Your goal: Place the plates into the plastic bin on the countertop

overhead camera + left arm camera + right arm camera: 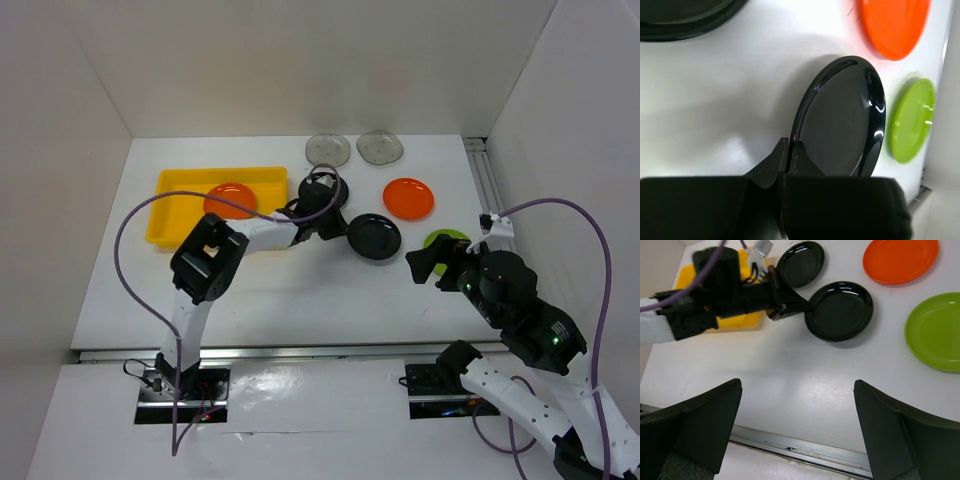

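Observation:
My left gripper already pinches the rim of the middle black plate, so next it rises, swings over the yellow bin and lowers toward the orange plate inside.
My left gripper is shut on the left rim of a black plate at the middle of the white countertop. Its jaws pinch the rim and the plate looks slightly tilted. A second black plate lies partly under the left wrist. The yellow bin at back left holds an orange plate. Another orange plate and a lime green plate lie to the right. Two clear plates lie at the back. My right gripper is open and empty above the near countertop.
A metal rail runs along the near edge of the countertop. Another rail runs along the right wall. White walls close the left, back and right. The right gripper hides part of the green plate in the top view.

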Controlling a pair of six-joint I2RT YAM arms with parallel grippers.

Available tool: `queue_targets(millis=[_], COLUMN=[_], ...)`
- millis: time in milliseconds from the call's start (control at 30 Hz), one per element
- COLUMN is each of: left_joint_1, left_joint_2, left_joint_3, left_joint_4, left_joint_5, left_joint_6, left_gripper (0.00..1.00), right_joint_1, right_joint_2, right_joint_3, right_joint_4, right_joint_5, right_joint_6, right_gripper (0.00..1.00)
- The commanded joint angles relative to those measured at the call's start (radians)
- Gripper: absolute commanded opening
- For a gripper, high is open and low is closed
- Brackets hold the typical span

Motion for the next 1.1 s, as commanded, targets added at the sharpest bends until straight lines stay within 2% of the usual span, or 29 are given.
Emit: queue_targets(millis=[0,133,267,400,467,600,733,900,933,1067], left_joint_1=[0.056,0.199,0.445,0.628,0.728,0.796,0.805,0.805,0.805,0.784], left_joint_2=[-0.268,-0.393,-0.44,-0.43,-0.416,-0.361,-0.31,-0.274,-0.264,-0.269], left_joint_3=[0.045,0.06,0.051,0.003,-0.023,0.0,0.022,-0.038,-0.047,-0.047], left_joint_4=[-0.159,-0.333,-0.451,-0.436,-0.364,-0.342,-0.358,-0.342,-0.342,-0.356], left_joint_5=[-0.034,-0.097,-0.105,-0.071,0.041,0.073,0.072,0.059,0.059,0.047], left_joint_6=[0.03,0.051,0.061,0.074,0.088,0.107,0.128,0.139,0.139,0.139], left_gripper=[0.0,0.0,0.0,0.0,0.0,0.0,0.0,0.0,0.02,0.48], right_joint_1=[-0.008,-0.008,-0.008,-0.008,-0.008,-0.008,-0.008,-0.008,-0.008,-0.008], right_joint_2=[0.002,0.002,0.002,0.002,0.011,0.011,0.021,0.059,0.079,0.137], right_joint_3=[-0.001,-0.012,-0.037,-0.073,-0.083,-0.106,-0.127,-0.187,-0.196,-0.218], right_joint_4=[0.043,0.068,0.101,0.137,0.151,0.178,0.191,0.258,0.273,0.365], right_joint_5=[0.022,0.003,-0.03,-0.049,-0.059,-0.069,-0.069,-0.056,-0.056,-0.056], right_joint_6=[0.005,0.005,0.014,0.014,0.005,0.005,0.005,0.025,0.025,0.025], right_gripper=[1.0,1.0,1.0,1.0,1.0,1.0,1.0,1.0,1.0,1.0])
